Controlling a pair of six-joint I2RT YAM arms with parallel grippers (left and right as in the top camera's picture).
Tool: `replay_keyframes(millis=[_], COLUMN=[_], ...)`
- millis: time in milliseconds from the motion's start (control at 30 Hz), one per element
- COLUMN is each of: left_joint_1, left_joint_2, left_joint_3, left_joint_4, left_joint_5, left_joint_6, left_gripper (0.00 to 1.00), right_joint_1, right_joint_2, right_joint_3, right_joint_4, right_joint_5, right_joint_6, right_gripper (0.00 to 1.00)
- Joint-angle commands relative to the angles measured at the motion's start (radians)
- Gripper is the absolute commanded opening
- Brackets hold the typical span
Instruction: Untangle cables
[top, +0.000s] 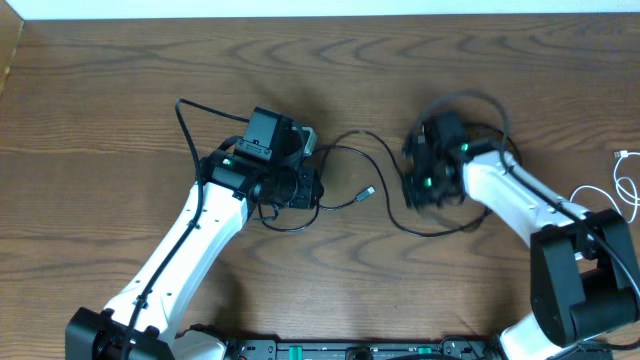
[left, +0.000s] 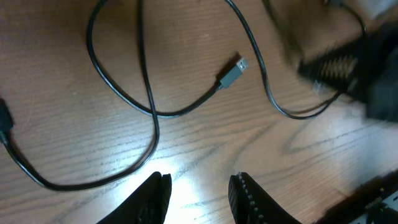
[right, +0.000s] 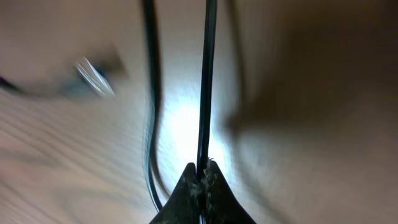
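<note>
I will next lift the black cable with my right gripper in a fast upward pull, and it will slip out from between my closed fingers before I open, because only the tips of my fingers pinch it.
Thin black cables (top: 385, 150) lie looped on the wooden table between my two arms. One ends in a small grey plug (top: 368, 191), which lies free ahead of my left gripper (left: 199, 186) in the left wrist view (left: 231, 73). That gripper (top: 316, 190) is open over bare wood, a cable loop (left: 149, 99) just beyond its fingers. My right gripper (right: 202, 167) is shut on a black cable (right: 206, 81) that runs straight up from its tips; a second black strand (right: 150, 93) passes to the left of it. From overhead the right gripper (top: 415, 192) is low over the tangle.
A white cable (top: 625, 180) lies at the table's right edge, away from both grippers. The thicker black arm cables arch over each arm (top: 185, 125) (top: 470, 100). The right arm (left: 367, 68) shows blurred at the upper right of the left wrist view.
</note>
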Motion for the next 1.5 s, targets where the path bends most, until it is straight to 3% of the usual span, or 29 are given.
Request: replay_keyframes(millis=[0,167,367,533,733,933,1100,1167,1233,1467], left_joint_1=[0.004,0.004,0.004,0.004,0.004,0.004,0.004,0.004,0.004,0.004], left_joint_2=[0.006,0.006,0.006,0.006,0.006,0.006,0.006,0.006,0.006,0.006], left_joint_3=[0.016,0.016,0.016,0.016,0.016,0.016,0.016,0.016,0.016,0.016], left_joint_4=[-0.003,-0.002,-0.002,-0.002,-0.002,-0.002,-0.006,-0.010,-0.009,-0.009], left_joint_5=[0.008,0.009,0.008,0.008,0.008,0.008,0.008,0.008,0.008,0.008], left_joint_6=[-0.009,-0.009,-0.009,-0.009,-0.009,-0.009,-0.009,-0.008,-0.008,-0.008], left_gripper=[0.36,0.36,0.36,0.36,0.37,0.36,0.36,0.36,0.36,0.36], right_joint_1=[-0.039,-0.054,-0.051,-0.052,-0.053,-0.063,-0.087,-0.101,-0.116,-0.124], right_joint_2=[-0.078,-0.153,-0.259,-0.325,-0.252,-0.143,-0.085,-0.081,-0.081,-0.081], right_joint_3=[0.234,0.497,0.635,0.636,0.618,0.617,0.575,0.532,0.473,0.268], right_joint_4=[0.014,0.042,0.117,0.085,-0.348,-0.589,-0.593,-0.577,-0.544,-0.353], right_joint_5=[-0.099,-0.182,-0.185,-0.100,0.121,0.314,0.277,0.251,0.195,0.107], right_joint_6=[0.015,0.016,0.016,0.015,0.024,0.197,0.279,0.303,0.304,0.385], right_gripper=[0.01,0.01,0.01,0.01,0.13,0.18,0.22,0.42,0.51,0.50])
